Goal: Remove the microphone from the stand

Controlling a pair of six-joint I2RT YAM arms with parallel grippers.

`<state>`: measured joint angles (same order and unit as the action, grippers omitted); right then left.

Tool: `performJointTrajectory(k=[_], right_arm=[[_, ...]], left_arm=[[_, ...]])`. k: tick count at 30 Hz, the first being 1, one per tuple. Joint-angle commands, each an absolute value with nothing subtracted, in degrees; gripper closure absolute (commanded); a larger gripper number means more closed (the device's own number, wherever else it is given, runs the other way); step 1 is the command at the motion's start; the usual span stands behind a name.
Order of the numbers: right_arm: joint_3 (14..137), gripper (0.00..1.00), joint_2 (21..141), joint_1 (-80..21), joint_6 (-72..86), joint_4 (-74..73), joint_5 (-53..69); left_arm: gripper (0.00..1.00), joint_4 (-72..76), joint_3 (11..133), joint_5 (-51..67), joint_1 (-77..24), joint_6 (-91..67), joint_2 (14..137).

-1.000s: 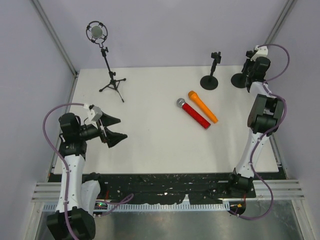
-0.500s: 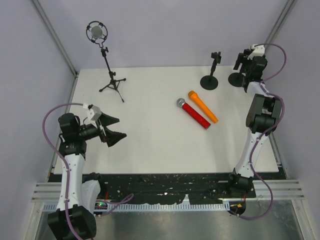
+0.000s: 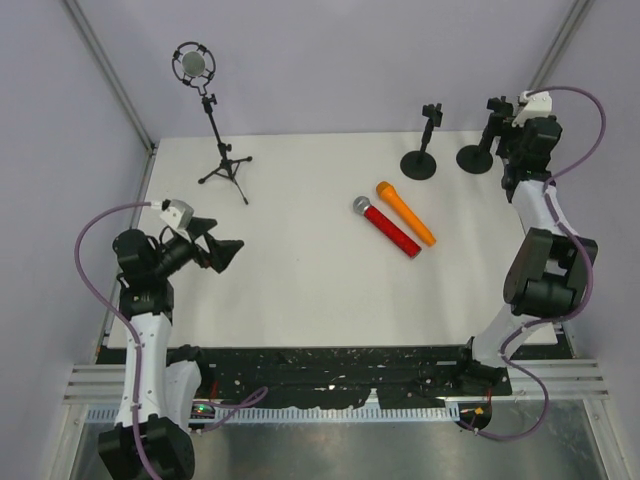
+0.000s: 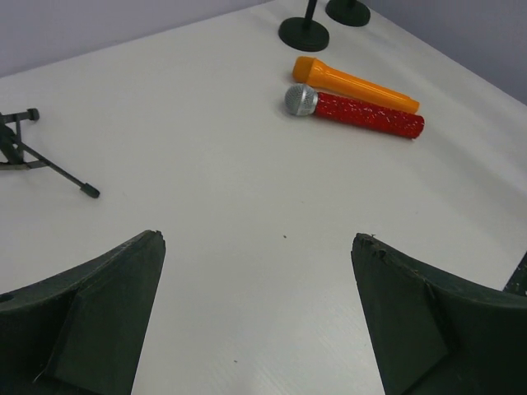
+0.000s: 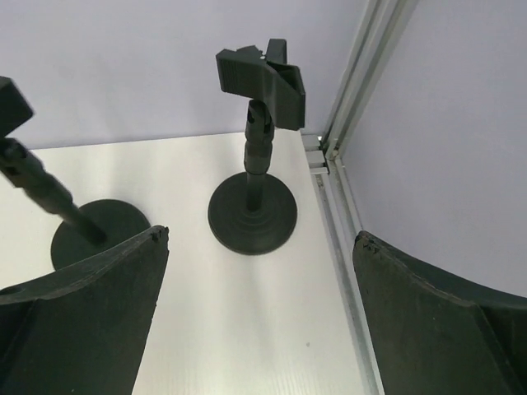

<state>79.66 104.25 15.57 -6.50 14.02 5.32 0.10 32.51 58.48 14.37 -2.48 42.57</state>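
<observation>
The tripod's upright pole (image 3: 214, 122) is thin and bare under the microphone's ring mount, so my left gripper should next swing outward and turn its open fingers around the pole.
A grey microphone (image 3: 191, 65) sits in a ring mount on top of the tripod stand (image 3: 224, 165) at the table's back left. A red microphone (image 3: 388, 228) (image 4: 362, 113) and an orange microphone (image 3: 406, 213) (image 4: 354, 81) lie side by side mid-table. My left gripper (image 3: 225, 240) (image 4: 258, 239) hangs open over bare table at the left, a short way in front of the tripod. My right gripper (image 3: 506, 150) (image 5: 262, 234) is open just short of the right round-base stand (image 3: 477, 158) (image 5: 252, 216), whose clip (image 5: 262, 74) holds nothing.
A second round-base stand (image 3: 419, 165) (image 5: 90, 230) with an empty clip stands left of the first. One tripod leg (image 4: 49, 169) shows in the left wrist view. The right wall rail (image 5: 329, 206) runs close beside my right gripper.
My right gripper has gone from nearly shut at the right stand to wide open, and that arm has swung outward to the right. My left gripper has shifted and turned slightly.
</observation>
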Motion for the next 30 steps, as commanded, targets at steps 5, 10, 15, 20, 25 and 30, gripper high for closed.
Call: performJointTrajectory(k=[5, 10, 15, 20, 25, 30], right_arm=[[69.1, 0.04, 83.1, 17.4, -9.1, 2.8, 6.5], [64.1, 0.04, 71.0, 17.3, -8.9, -4.7, 11.4], [61.3, 0.04, 62.0, 17.3, -6.4, -8.5, 18.8], [60.0, 0.03, 54.9, 17.3, -3.3, -11.1, 24.2], [58.9, 0.03, 51.2, 17.3, -1.1, -12.2, 27.4], [58.3, 0.03, 48.9, 17.3, -0.1, -12.7, 28.1]], left_arm=[[0.00, 14.9, 33.0, 44.3, 14.4, -7.9, 45.6], [0.00, 25.2, 34.9, 35.7, 14.3, -10.0, 50.7], [0.00, 33.9, 39.2, 30.8, 12.0, -11.0, 59.0], [0.00, 41.5, 43.1, 23.0, 6.5, -6.8, 68.0], [0.01, 46.1, 50.9, 14.3, 2.6, -4.5, 79.7], [0.00, 51.9, 57.6, 5.8, 0.6, -1.2, 90.3]])
